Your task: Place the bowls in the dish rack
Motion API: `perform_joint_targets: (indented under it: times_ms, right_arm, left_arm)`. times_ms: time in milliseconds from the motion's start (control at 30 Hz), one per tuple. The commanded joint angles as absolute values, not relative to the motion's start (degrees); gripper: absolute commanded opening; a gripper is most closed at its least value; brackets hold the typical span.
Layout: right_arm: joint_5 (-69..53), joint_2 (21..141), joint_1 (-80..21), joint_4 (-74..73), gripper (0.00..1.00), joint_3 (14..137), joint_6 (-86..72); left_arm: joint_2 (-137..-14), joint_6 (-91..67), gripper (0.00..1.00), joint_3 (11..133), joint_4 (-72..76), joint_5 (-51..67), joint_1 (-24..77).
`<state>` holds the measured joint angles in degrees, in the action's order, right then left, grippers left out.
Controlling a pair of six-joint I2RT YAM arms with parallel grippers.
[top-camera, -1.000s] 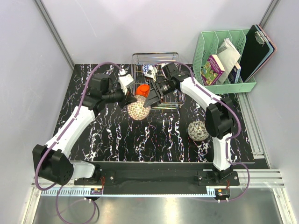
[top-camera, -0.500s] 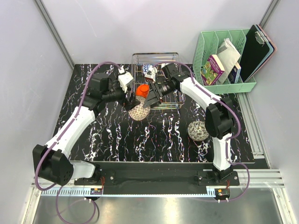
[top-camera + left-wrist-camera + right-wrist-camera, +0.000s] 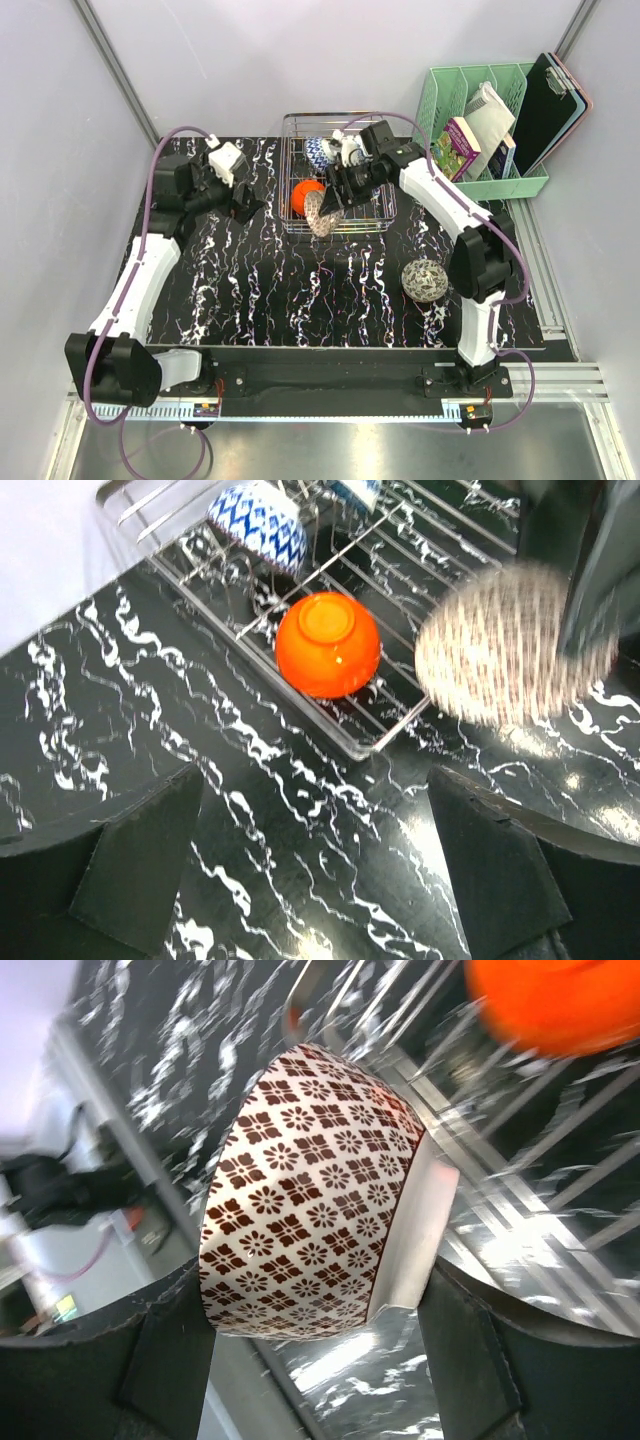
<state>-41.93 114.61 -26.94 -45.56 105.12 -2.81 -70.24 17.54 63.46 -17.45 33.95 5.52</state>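
The orange-red bowl stays behind as my right gripper turns away from it next, then moves down onto the bare wires beside it and releases, since that spot is empty.
My right gripper [image 3: 327, 203] is shut on a net-patterned bowl [image 3: 318, 214], held on its side over the front edge of the dish rack [image 3: 372, 225]. In the right wrist view this bowl [image 3: 310, 1190] fills the space between the fingers [image 3: 170, 1360], with the right gripper [image 3: 315, 1285] closed across its rim and base. An orange-red bowl [image 3: 304, 191] and a blue-and-white bowl [image 3: 318, 151] sit in the rack. A leaf-patterned bowl [image 3: 424, 280] lies on the table to the right. My left gripper [image 3: 245, 205] is open and empty, left of the rack. Its view shows the orange bowl [image 3: 327, 658] and the held bowl [image 3: 505, 645].
A mint-green organiser [image 3: 487, 130] with books and a black clipboard [image 3: 550, 100] stands at the back right, next to the rack. The black marbled table top [image 3: 280, 290] runs to grey walls on the left and at the back.
The left gripper has opened, let go of the net-patterned bowl and drawn back to the left. The right gripper has carried that bowl up and back towards the rack.
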Motion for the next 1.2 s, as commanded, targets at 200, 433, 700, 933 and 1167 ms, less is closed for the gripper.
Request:
perform_joint_targets:
  times_ms: [200, 433, 700, 933, 1167]
  right_arm:
    - [-33.1, 110.3, -25.2, -45.7, 0.00, 114.0, -0.4]
    - [-14.6, 110.9, -25.2, -44.4, 0.00, 115.7, 7.2]
    - [3.7, 118.1, -25.4, -43.5, 0.00, 119.6, 16.3]
    - [12.6, 125.3, -26.5, -46.4, 0.00, 124.4, 20.6]
    - [20.0, 130.1, -27.9, -46.8, 0.00, 126.1, 25.0]
  left_arm:
    - [-67.1, 17.8, 0.99, 58.9, -15.6, 36.9, 1.1]
    - [-67.1, 17.9, 0.99, 58.2, -15.7, 37.4, 0.5]
    - [-67.0, 17.6, 0.99, 56.3, -15.5, 37.8, 0.4]
    - [-66.2, 18.0, 0.99, 54.8, -15.4, 37.8, 0.2]
    - [-66.4, 18.0, 0.99, 54.1, -15.1, 38.4, 0.1]
